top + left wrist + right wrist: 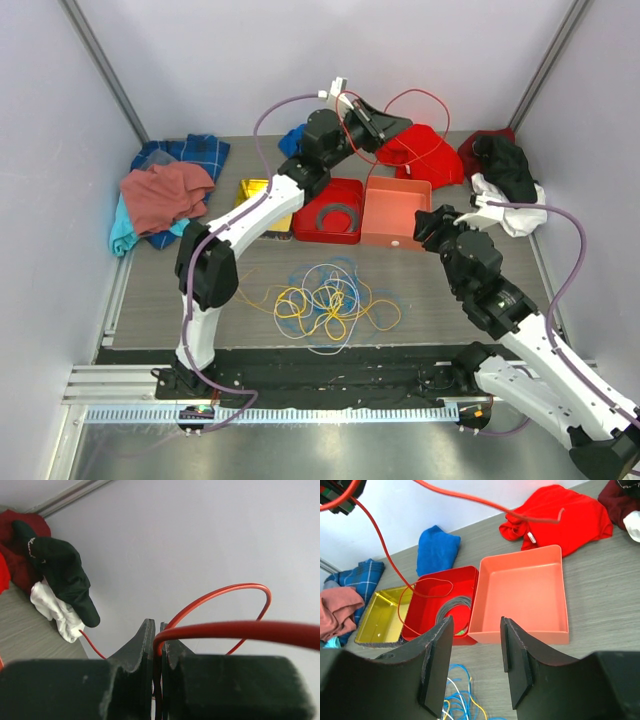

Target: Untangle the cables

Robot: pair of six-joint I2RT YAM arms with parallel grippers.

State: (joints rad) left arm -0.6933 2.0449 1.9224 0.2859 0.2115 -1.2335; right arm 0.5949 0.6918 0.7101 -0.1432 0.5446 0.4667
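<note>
My left gripper needs to swing over the red bin, where the cable hangs, then tilt down, lower and let go, because the red bin is below and to the left in the top view.
My left gripper [375,122] is raised high over the bins and is shut on the red cable [420,95]. In the left wrist view the red cable [240,629] runs down between the closed fingers of that gripper [157,630] and loops in the air. In the right wrist view the red cable [470,500] hangs with its lower loop in the red bin. The tangle of yellow, blue and white cables [325,300] lies on the table in front of the bins; part of the tangle [460,700] shows below my right gripper. My right gripper [440,222] is open and empty, its jaws [476,650] about half apart near the salmon bin.
A red bin [352,235] holds a grey ring [330,212]. A salmon bin [395,212] stands to its right and a yellow bin [255,188] to its left. Clothes lie at the back: a red one [425,150], a plaid and pink pile [165,195], a black and white pile [505,175].
</note>
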